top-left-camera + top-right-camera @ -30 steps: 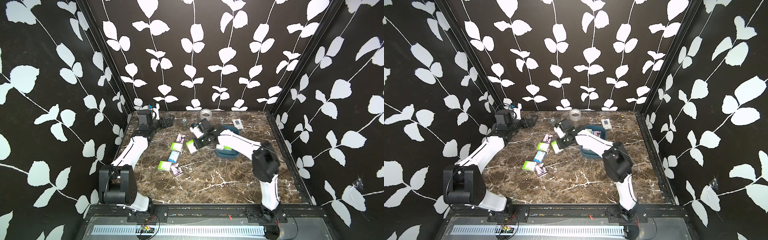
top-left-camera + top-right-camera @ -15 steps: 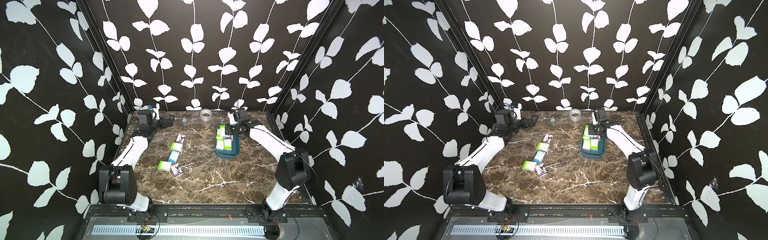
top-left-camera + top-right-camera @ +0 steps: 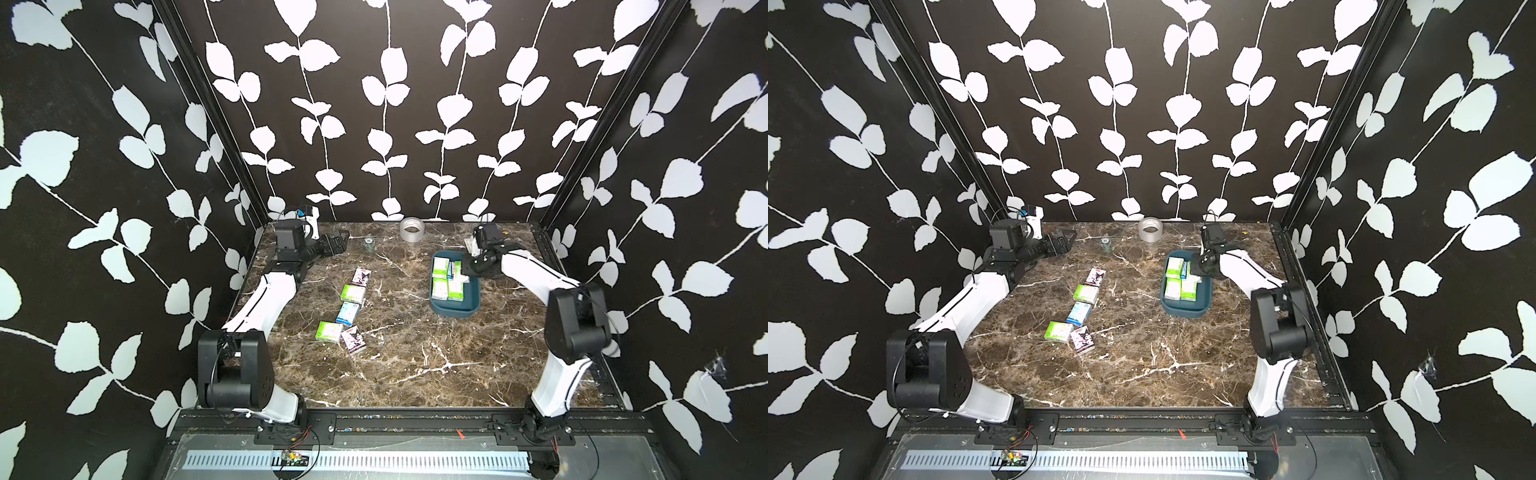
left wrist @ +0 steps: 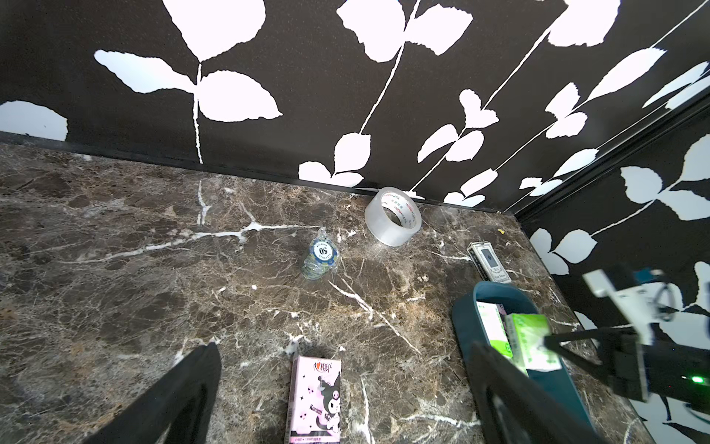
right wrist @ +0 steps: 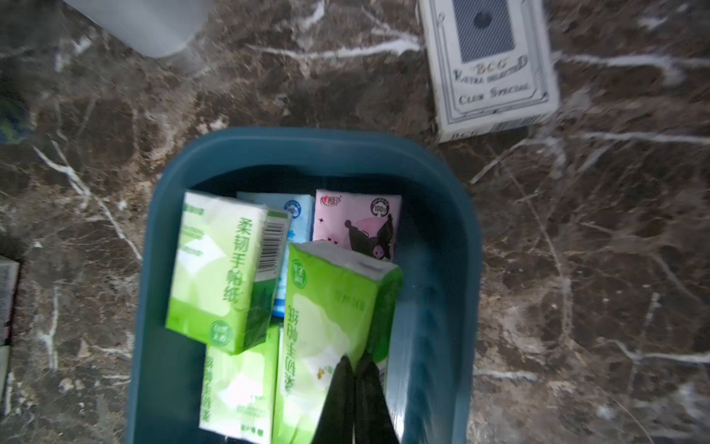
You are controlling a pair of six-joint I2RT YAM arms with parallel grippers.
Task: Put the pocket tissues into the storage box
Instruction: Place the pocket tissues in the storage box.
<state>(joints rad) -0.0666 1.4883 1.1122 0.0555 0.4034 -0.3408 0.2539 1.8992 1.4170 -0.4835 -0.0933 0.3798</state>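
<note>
My right gripper holds the tilted green pack. Next, it will move outward and down to where the pink and blue packs are, level the green pack there and then release it.
The storage box (image 3: pixel 455 311) (image 3: pixel 1185 311) is a teal tray on the right of the marble table, with several pocket tissues in it: green, blue and pink packs (image 5: pixel 219 265). My right gripper (image 5: pixel 355 361) (image 3: pixel 467 270) hangs over the box's far right part, shut on the edge of a green pack (image 5: pixel 330 307) (image 4: pixel 530 338) that is tilted above the others. Several more packs lie in a row on the table's left half: pink (image 3: pixel 361 276) (image 4: pixel 315 399), green (image 3: pixel 353 293), blue (image 3: pixel 347 312), green (image 3: pixel 329 331), pink (image 3: pixel 353 338). My left gripper (image 4: pixel 344 348) (image 3: pixel 338 243) rests open at the back left, holding nothing.
A clear tape roll (image 3: pixel 411 229) (image 4: pixel 392 221) and a wrapped stack of poker chips (image 3: pixel 368 243) (image 4: pixel 320 259) stand near the back wall. A white card deck box (image 5: pixel 488 65) (image 4: pixel 488 261) lies just behind the storage box. Patterned walls close in three sides.
My right arm swung from the table's middle to the storage box, carrying a green pack from the table. The left arm has not moved.
</note>
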